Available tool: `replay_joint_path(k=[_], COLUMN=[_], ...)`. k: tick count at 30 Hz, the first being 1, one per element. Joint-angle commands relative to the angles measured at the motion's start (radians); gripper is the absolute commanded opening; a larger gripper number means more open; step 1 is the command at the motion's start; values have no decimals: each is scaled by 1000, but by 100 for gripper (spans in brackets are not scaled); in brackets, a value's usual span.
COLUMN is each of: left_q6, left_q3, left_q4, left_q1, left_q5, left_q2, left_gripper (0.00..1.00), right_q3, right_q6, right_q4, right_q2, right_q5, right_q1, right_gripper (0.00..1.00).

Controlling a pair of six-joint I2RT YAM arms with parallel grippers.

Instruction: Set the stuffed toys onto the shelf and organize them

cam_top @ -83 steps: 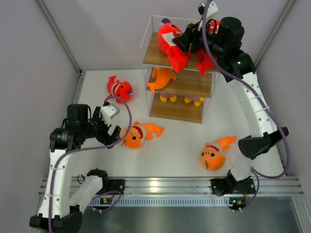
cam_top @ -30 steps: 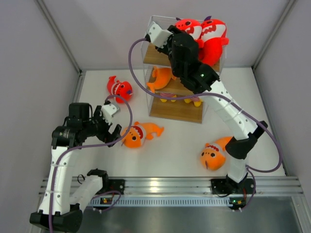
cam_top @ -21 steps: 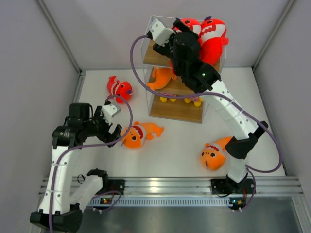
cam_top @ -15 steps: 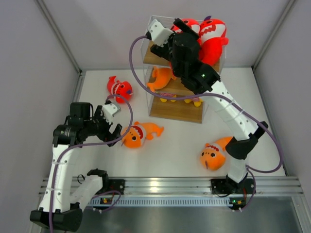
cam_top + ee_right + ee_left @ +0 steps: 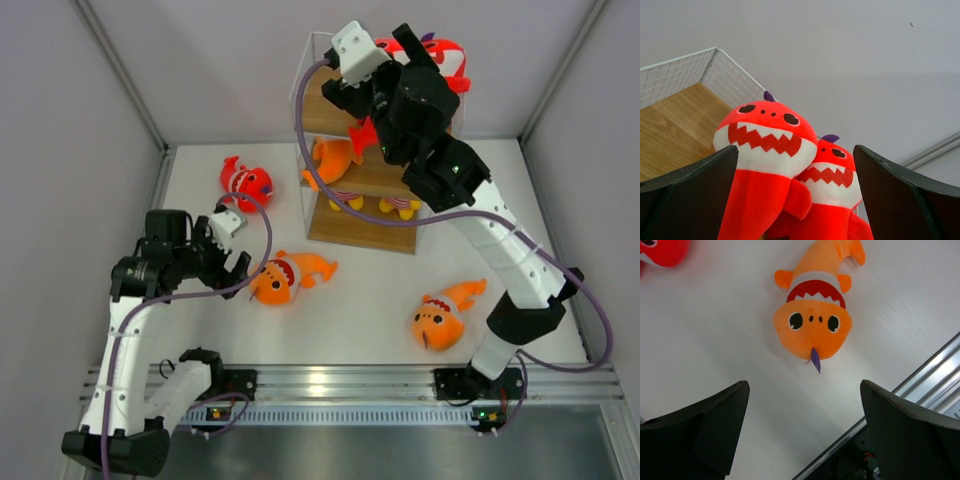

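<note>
The third red shark is beyond the nearer fish, so my left gripper should move outward first and then lower to its head (image 5: pixel 257 187) (image 5: pixel 668 251).
Two red sharks (image 5: pixel 765 145) (image 5: pixel 832 177) lean together upright on the shelf's top board (image 5: pixel 675 125). My right gripper (image 5: pixel 795 150) is open, a finger on either side of them and apart from both. From above, the right gripper (image 5: pixel 402 48) hovers over the shelf (image 5: pixel 340 222) and hides most of the sharks (image 5: pixel 445 55). An orange fish (image 5: pixel 328 160) lies on the middle tier. A third red shark (image 5: pixel 245 181) and two orange fish (image 5: pixel 285 278) (image 5: pixel 440 320) lie on the table. My left gripper (image 5: pixel 230 255) is open and empty, just short of the nearer fish (image 5: pixel 812 327).
Small yellow striped toys (image 5: pixel 346 201) (image 5: pixel 400 207) sit on the shelf's bottom tier. An aluminium rail (image 5: pixel 320 385) runs along the near table edge. Grey walls close in the left, right and back. White wire mesh (image 5: pixel 690 70) edges the top tier.
My right gripper has opened, letting go of the shark, and the arm has drawn up and to the right. The two sharks stay on the top tier. The left arm has barely moved.
</note>
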Motion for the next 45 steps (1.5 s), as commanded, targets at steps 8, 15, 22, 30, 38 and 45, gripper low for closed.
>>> replay_joint_path(k=[8,15,22,30,38,45], left_q6=[-144,-190,-231,-196,-259,-398], left_q3=[149,457,743,892,938,792], left_q4=[213,213,225,283,337,334], left_q1=[91,146,93,-25,-56,-29], left_q5=[-302,-192,-253,-424,-618,-500], left_q2=[356,662,981,1250,1364,1132], left_gripper=[96,92,93,93,15,0], right_q3=[-246,-427,-528,-578,-604,-625], right_q6=[250,243,251,224,234,251], right_q4=[136,173,200,188,174,139], right_q2=[-350,-481,-576,-590,-604,-622], right_q5=[-195,-218,-244,-212,-229,-362], right_q1=[22,22,22,22,20,22], right_gripper=[99,99,100,99,100,99])
